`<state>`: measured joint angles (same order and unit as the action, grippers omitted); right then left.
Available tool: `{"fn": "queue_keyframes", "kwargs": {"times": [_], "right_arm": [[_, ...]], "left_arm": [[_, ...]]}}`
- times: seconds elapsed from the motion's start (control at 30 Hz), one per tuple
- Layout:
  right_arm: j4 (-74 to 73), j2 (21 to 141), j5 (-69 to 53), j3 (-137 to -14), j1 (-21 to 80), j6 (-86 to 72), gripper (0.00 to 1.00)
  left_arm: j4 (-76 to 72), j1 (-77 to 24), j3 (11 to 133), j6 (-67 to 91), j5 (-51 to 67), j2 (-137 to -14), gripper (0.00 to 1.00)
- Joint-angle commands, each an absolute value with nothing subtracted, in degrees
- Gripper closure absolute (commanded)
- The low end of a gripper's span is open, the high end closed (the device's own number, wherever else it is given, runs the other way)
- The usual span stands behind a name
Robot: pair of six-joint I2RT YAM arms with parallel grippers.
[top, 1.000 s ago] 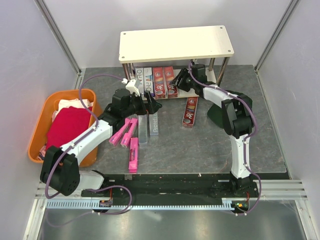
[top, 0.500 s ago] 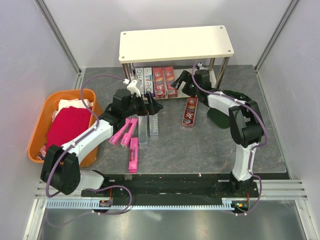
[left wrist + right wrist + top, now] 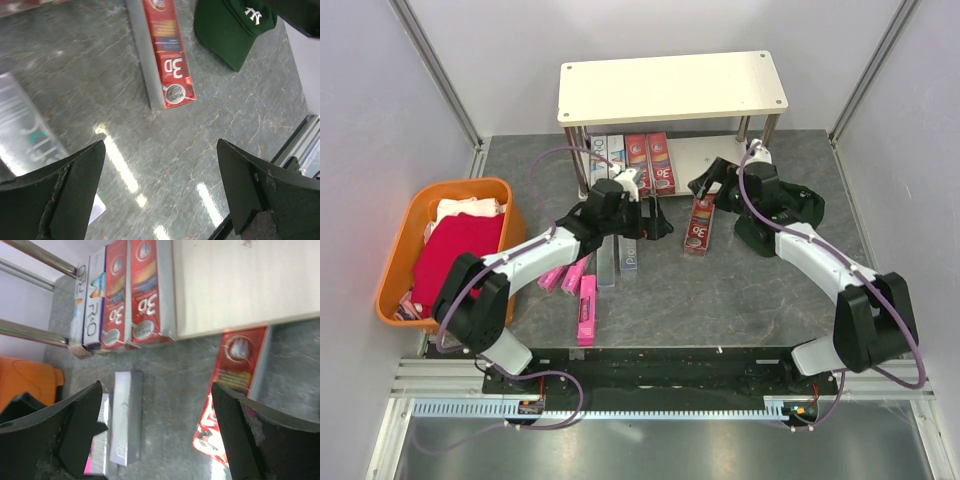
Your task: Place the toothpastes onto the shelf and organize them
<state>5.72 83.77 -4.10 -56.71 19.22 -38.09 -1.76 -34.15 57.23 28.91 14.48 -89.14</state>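
My left gripper will next move across and down onto the red box's near end on the table, which is below it and to its right in the top view.
The shelf [image 3: 670,88] stands at the back; its lower board [image 3: 240,280] holds two navy/white toothpastes [image 3: 605,155] [image 3: 89,300] and two red "3D" ones [image 3: 650,163] [image 3: 145,290] at its left end. One red "3D" box [image 3: 700,222] [image 3: 167,50] [image 3: 232,385] lies on the table before the shelf. Two silver-grey boxes [image 3: 617,258] [image 3: 125,425] and three pink boxes [image 3: 578,285] lie left of it. My left gripper [image 3: 655,226] [image 3: 160,195] is open and empty between the silver boxes and the red box. My right gripper [image 3: 705,186] [image 3: 157,435] is open and empty above the red box's far end.
An orange basket [image 3: 390,270] with a red cloth [image 3: 455,250] sits at the left table edge. A dark green cap [image 3: 760,235] [image 3: 232,30] lies right of the loose red box, under my right arm. Chrome shelf legs [image 3: 30,252] stand beside the shelved boxes.
My left gripper has swung right, from over the silver boxes toward the loose red box. My right gripper has drawn back out from under the shelf to above the red box.
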Motion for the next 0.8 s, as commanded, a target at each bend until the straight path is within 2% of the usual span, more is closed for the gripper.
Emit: {"fn": "queue_keyframes", "kwargs": {"times": [0.0,0.33,0.77], "right_arm": [[1.9,77.7,-0.4,-51.4,19.2,-34.7,0.02],[-2.4,73.9,2.4,-44.4,17.3,-33.0,0.02],[-4.9,71.8,2.9,-44.4,11.9,-32.8,0.02]], "left_arm": [[-0.7,-36.7,62.7,25.4,9.8,-93.0,0.0],[3.2,-42.1,70.1,23.4,8.0,-102.4,0.0],[9.1,-46.6,85.1,22.5,1.4,-117.4,0.0]]}}
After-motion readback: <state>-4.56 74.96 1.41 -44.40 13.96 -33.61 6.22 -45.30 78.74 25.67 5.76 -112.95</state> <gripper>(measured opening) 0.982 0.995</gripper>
